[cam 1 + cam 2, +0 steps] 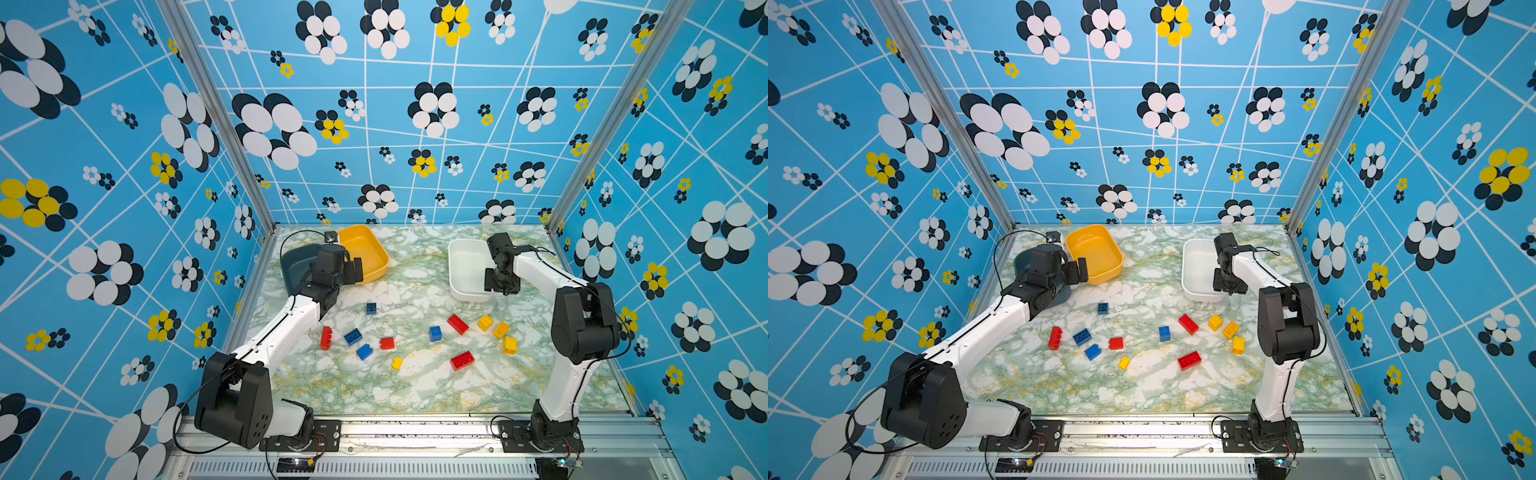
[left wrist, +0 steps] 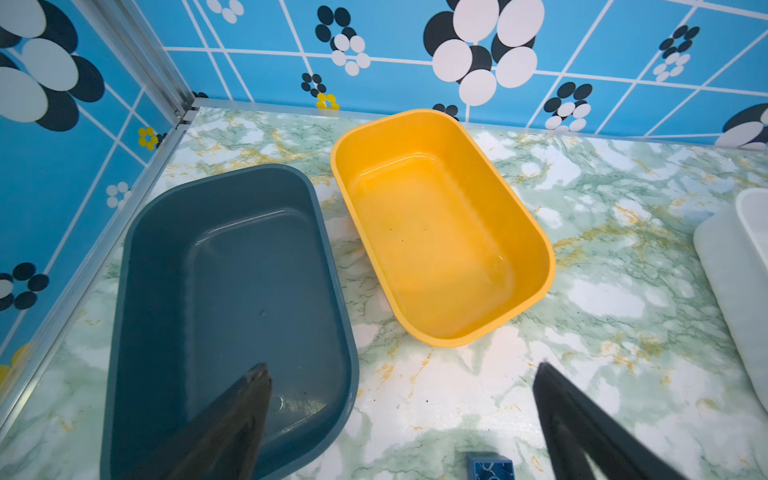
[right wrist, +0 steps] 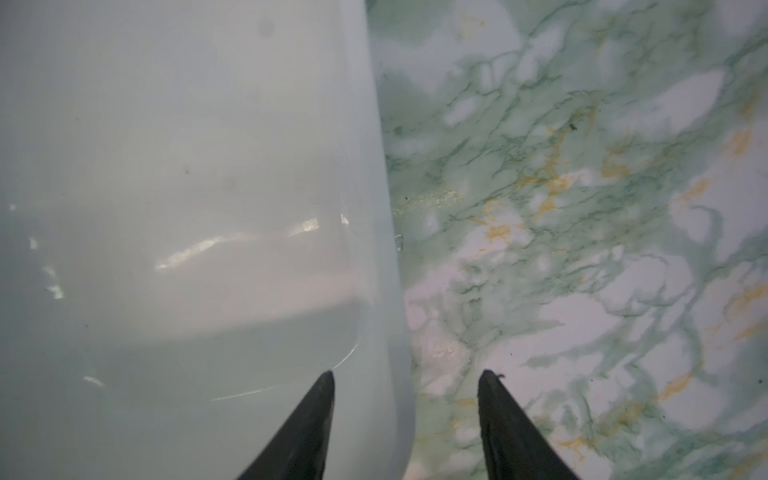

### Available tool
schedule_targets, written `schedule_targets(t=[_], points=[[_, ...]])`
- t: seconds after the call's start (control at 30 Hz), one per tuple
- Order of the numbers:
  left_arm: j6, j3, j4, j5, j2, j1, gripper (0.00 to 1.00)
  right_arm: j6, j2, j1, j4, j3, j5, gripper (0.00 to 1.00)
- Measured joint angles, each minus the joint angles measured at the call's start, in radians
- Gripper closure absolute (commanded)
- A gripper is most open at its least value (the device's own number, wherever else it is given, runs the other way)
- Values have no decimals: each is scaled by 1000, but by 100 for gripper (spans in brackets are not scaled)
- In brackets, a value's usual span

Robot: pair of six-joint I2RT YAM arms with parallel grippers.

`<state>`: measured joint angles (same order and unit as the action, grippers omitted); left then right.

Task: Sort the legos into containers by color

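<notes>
A marble gap by the side of the orange-yellow tub facing the teal tub has room for one finger. My left gripper will next move outward and tip down astride the orange-yellow tub's rim (image 1: pixel 1069 245) (image 2: pixel 367 248) there.
Three containers stand at the back of the table: a dark teal tub (image 1: pixel 296 258), an orange-yellow tub (image 1: pixel 365 248) and a white tub (image 1: pixel 465 266), none with a brick showing inside. Red, blue and yellow legos lie scattered mid-table, among them a small dark blue brick (image 1: pixel 371 308), a red one (image 1: pixel 458 324) and a yellow one (image 1: pixel 510 345). My left gripper (image 2: pixel 402 368) hangs wide open and empty over the teal tub's near corner, with the dark blue brick (image 2: pixel 488 467) just below it. My right gripper (image 3: pixel 405 374) is open astride the white tub's rim (image 3: pixel 386 249), one finger inside, one outside.
Patterned walls with metal posts close the table on three sides; the teal tub (image 2: pixel 216 291) sits close to the left wall. The orange-yellow tub (image 2: pixel 440 232) lies beside it. Bare marble (image 1: pixel 415 386) stretches from the bricks to the front rail.
</notes>
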<state>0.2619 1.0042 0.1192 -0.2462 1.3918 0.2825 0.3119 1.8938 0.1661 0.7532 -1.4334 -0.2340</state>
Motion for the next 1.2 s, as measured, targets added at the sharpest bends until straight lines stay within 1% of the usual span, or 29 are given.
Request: schedule_targets(t=[0.1, 0.23, 0.4, 0.53, 0.63, 0.77, 0.87, 1.0, 1.2], points=[[29, 51, 55, -10, 23, -15, 3, -1, -56, 0, 9, -6, 6, 38], [62, 151, 141, -12, 101, -21, 10, 0, -114, 0, 25, -11, 27, 36], [103, 348, 282, -7, 279, -23, 20, 0, -150, 8, 43, -11, 51, 35], [142, 551, 417, -3, 467, -27, 30, 0, -178, 17, 52, -8, 69, 34], [171, 652, 494, -1, 576, -36, 34, -1, -204, 17, 55, 1, 80, 32], [207, 733, 576, 8, 669, -53, 36, -1, -229, 17, 68, 7, 83, 31], [225, 785, 612, 19, 713, -64, 38, -2, -240, 17, 75, 13, 84, 31], [240, 820, 630, 37, 741, -74, 40, -3, -240, 17, 78, 14, 87, 31], [247, 848, 642, 61, 772, -79, 49, -5, -240, 17, 77, 14, 88, 31]])
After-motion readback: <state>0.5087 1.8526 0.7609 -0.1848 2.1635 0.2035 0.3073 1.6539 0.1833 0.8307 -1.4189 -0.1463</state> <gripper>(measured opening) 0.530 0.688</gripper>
